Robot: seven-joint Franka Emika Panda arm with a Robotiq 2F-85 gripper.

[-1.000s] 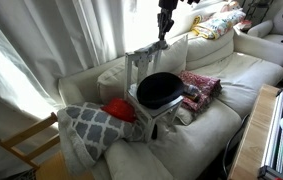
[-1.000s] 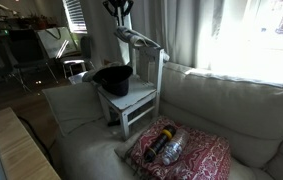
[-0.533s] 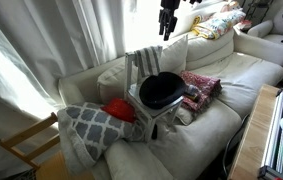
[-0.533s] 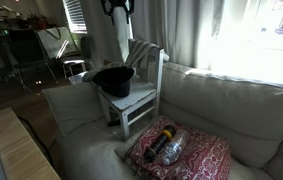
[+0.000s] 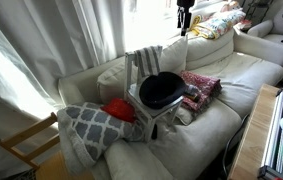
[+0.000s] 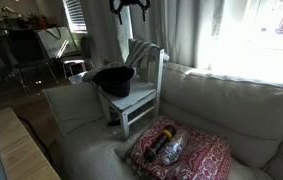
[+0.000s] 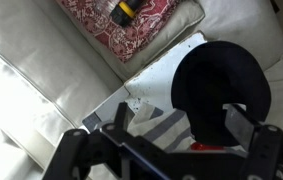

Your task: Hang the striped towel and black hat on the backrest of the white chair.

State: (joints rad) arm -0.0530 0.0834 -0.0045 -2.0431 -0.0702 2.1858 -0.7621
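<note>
My open gripper, high above the chair, needs to come down over the edge of the hat's brim facing the patterned cloth, as the hat is still on the chair's seat.
The white chair [image 5: 144,118] [image 6: 131,103] stands on the sofa. The striped towel [image 5: 147,60] [image 6: 141,51] hangs draped over its backrest in both exterior views. The black hat [image 5: 161,90] [image 6: 113,79] lies on the seat. My gripper [image 5: 184,24] [image 6: 130,11] hangs open high above the chair, holding nothing and clear of the towel. The wrist view looks straight down: the black hat [image 7: 221,88] covers most of the white seat [image 7: 161,78], the striped towel [image 7: 157,128] shows just below it, and my gripper [image 7: 181,128] frames them with its fingers wide apart.
A red-pink patterned cloth [image 5: 202,82] [image 6: 186,152] [image 7: 111,22] with a bottle [image 6: 167,147] on it lies on the sofa beside the chair. A lattice pillow [image 5: 89,125] and a red object [image 5: 119,110] sit on the other side. A tan wooden chair [image 5: 29,142] stands by the sofa's end.
The jaws opened and let go of the towel, which settled over the backrest. The gripper then rose and drifted away from the chair top.
</note>
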